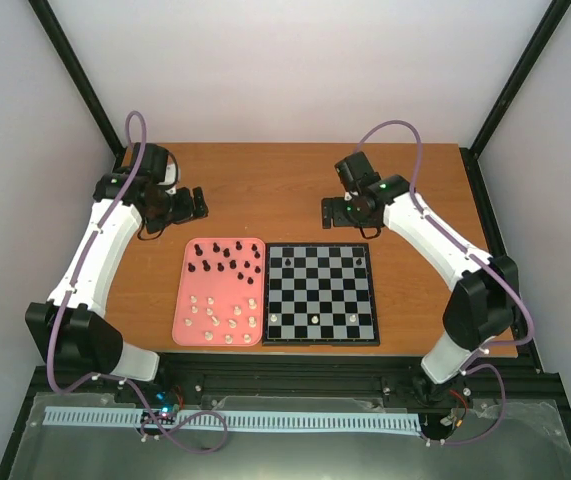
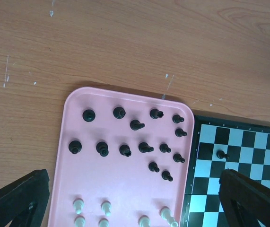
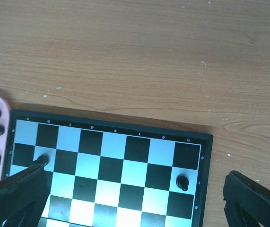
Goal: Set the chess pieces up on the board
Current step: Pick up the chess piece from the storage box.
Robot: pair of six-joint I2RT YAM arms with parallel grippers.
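I need to move my open left gripper down and back next, onto the black piece diagonally inside the corner one; bare tray around it gives the fingers room.
The black-and-white board [image 1: 320, 293] lies right of the middle of the table. Two black pieces [image 1: 288, 259] stand on its far rows and three cream-white pieces [image 1: 314, 318] on its near row. Several black pieces [image 2: 125, 150] and white pieces [image 2: 106, 206] stand on the pink tray [image 2: 101, 182]. My left gripper [image 1: 193, 206] hangs open and empty above the tray's far end; its wrist view [image 2: 132, 191] shows the fingers wide apart. My right gripper [image 1: 335, 213] is open and empty above the board's far edge [image 3: 135, 191], with a black pawn [image 3: 183, 182] below it.
The pink tray [image 1: 218, 292] sits against the board's left side. Bare wooden table [image 1: 265, 185] stretches behind both. Black frame posts rise at the back corners. A second black pawn [image 3: 42, 160] stands near the board's far left corner.
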